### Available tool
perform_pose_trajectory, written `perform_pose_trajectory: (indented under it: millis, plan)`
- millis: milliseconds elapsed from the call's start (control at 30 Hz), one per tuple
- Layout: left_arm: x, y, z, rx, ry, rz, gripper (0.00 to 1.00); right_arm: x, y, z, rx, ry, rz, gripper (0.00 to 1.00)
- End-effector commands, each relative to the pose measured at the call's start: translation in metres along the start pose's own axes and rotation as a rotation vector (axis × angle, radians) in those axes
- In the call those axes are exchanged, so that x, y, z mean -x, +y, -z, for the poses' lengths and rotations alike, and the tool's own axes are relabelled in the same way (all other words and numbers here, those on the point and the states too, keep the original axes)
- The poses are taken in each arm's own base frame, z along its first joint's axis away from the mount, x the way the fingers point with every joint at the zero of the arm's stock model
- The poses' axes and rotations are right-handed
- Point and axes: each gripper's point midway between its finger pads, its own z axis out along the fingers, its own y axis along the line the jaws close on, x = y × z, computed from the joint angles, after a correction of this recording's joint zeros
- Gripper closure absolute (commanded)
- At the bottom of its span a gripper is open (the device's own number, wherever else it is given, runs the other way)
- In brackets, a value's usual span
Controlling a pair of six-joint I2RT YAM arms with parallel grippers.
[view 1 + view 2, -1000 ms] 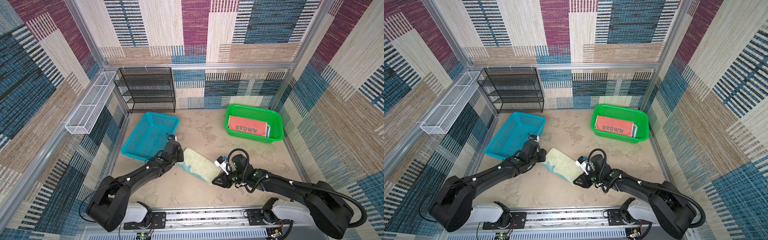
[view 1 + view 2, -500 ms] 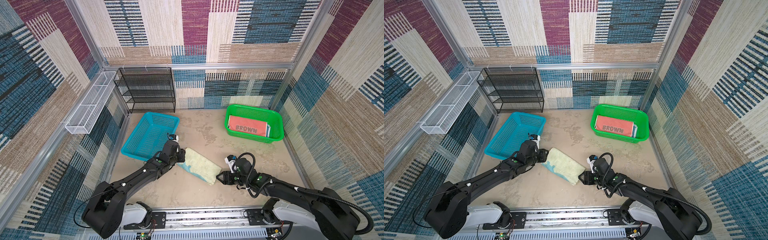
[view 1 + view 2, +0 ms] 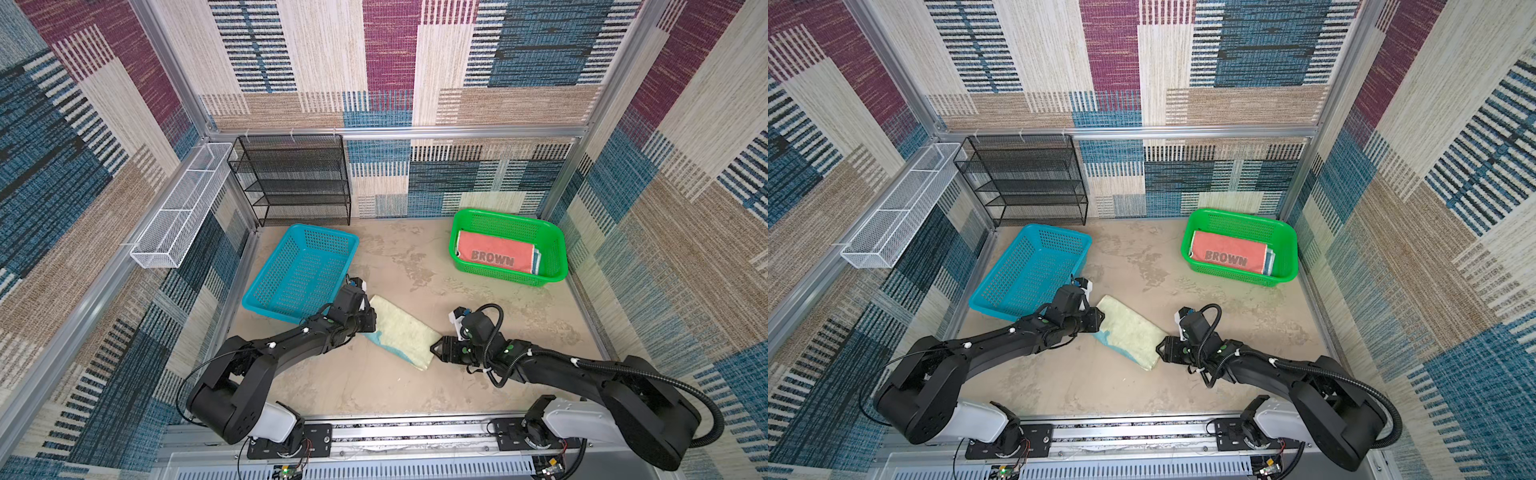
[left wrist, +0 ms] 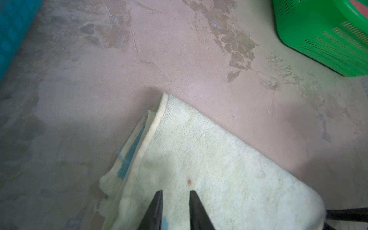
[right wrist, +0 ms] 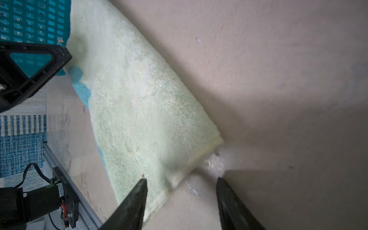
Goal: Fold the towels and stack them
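My right gripper is open and the cream towel's far corner (image 3: 436, 334) (image 5: 208, 141) is still ahead of its fingers, so I will slide it toward the left gripper onto that corner and close it.
A folded cream towel (image 3: 399, 332) (image 3: 1129, 332) with blue showing at its underside lies flat on the table between the two arms. My left gripper (image 3: 370, 320) (image 4: 175, 192) hovers over its end nearest the blue basket, jaws a narrow gap apart with nothing between them. My right gripper (image 3: 436, 349) (image 5: 181, 180) stands wide open at the opposite corner, one fingertip (image 5: 142, 185) over the towel (image 5: 139, 99), the other over bare table. A folded coral towel (image 3: 494, 257) (image 3: 1227, 257) lettered BROWN lies in the green basket, with a blue towel edge (image 3: 537, 262) beneath it.
The green basket (image 3: 507, 276) (image 3: 1237, 276) stands at the back right and the blue basket (image 3: 299, 266) (image 3: 1030, 266) at the back left, close behind my left gripper. A black wire rack (image 3: 295, 178) stands against the back wall. A white wire basket (image 3: 183, 208) hangs on the left wall.
My right gripper has opened and let go of the towel's corner, with its wrist shifting a little. The left gripper's jaws have narrowed. The towel has stayed in place.
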Motion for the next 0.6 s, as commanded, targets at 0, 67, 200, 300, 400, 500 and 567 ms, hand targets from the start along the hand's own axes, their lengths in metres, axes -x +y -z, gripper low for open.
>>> perform_pose_trajectory:
  millis: [0,67,200,300,400,500,567]
  plan:
    - [-0.002,0.005,-0.007,0.021,0.000,-0.004,0.75,0.004,-0.002,-0.006,-0.029,-0.008,-0.020,0.42]
    - [-0.008,0.010,-0.011,0.036,0.013,0.007,0.78,0.006,0.001,-0.010,-0.020,-0.015,-0.025,0.43]
    - [-0.015,0.014,-0.014,0.040,0.017,0.024,0.79,0.013,-0.001,-0.020,-0.022,-0.042,-0.034,0.51]
    - [-0.018,0.016,-0.014,0.048,0.023,0.026,0.78,0.020,-0.002,-0.029,-0.036,-0.058,-0.022,0.58]
    - [-0.018,0.017,-0.014,0.050,0.026,0.025,0.79,0.029,0.001,-0.039,-0.038,-0.067,0.003,0.65]
    - [-0.018,0.016,-0.014,0.049,0.026,0.025,0.78,0.038,0.007,-0.048,-0.028,-0.082,0.045,0.84]
    - [-0.017,0.016,-0.013,0.049,0.025,0.025,0.77,0.047,0.012,-0.051,-0.024,-0.102,0.077,1.00]
